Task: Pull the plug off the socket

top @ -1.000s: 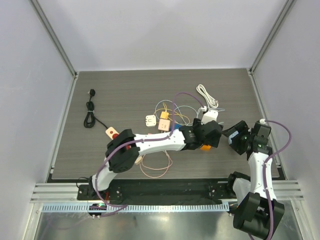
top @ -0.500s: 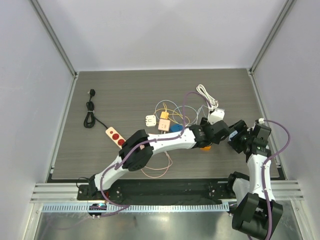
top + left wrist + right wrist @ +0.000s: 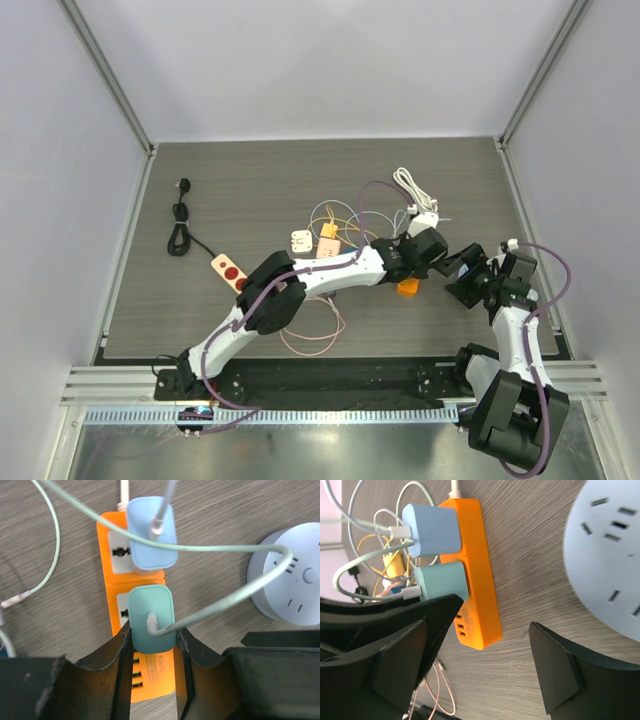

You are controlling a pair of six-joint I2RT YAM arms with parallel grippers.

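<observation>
I will next lift the green plug off the power strip with my left gripper, move left in the top view and release it beside the white adapter, where the tabletop is bare.
An orange power strip [image 3: 112, 580] lies on the wooden table with two plugs in it. The far one is light blue [image 3: 151, 535]; the near one is a mint-green plug [image 3: 151, 617] with a pale green cable. My left gripper [image 3: 152, 631] is shut on the green plug, a black finger [image 3: 123, 645] pressed against each side. The right wrist view shows the same strip [image 3: 477, 580] and green plug [image 3: 442, 580]. My right gripper [image 3: 480, 667] stands open just short of the strip's USB end. From above, both grippers [image 3: 420, 250] [image 3: 462, 275] meet at the strip [image 3: 407, 288].
A round white socket hub [image 3: 295, 575] sits just right of the strip. Tangled green, yellow and white cables [image 3: 340, 222] and small adapters [image 3: 299, 241] lie to the left. Also there: a white strip with red buttons [image 3: 228, 270], a black cord [image 3: 180, 225], a pink cable loop [image 3: 312, 335], a white cord [image 3: 412, 188].
My left arm has reached further right over the orange strip and its jaws have closed onto the green plug. The right gripper has edged toward the strip's end and stays open.
</observation>
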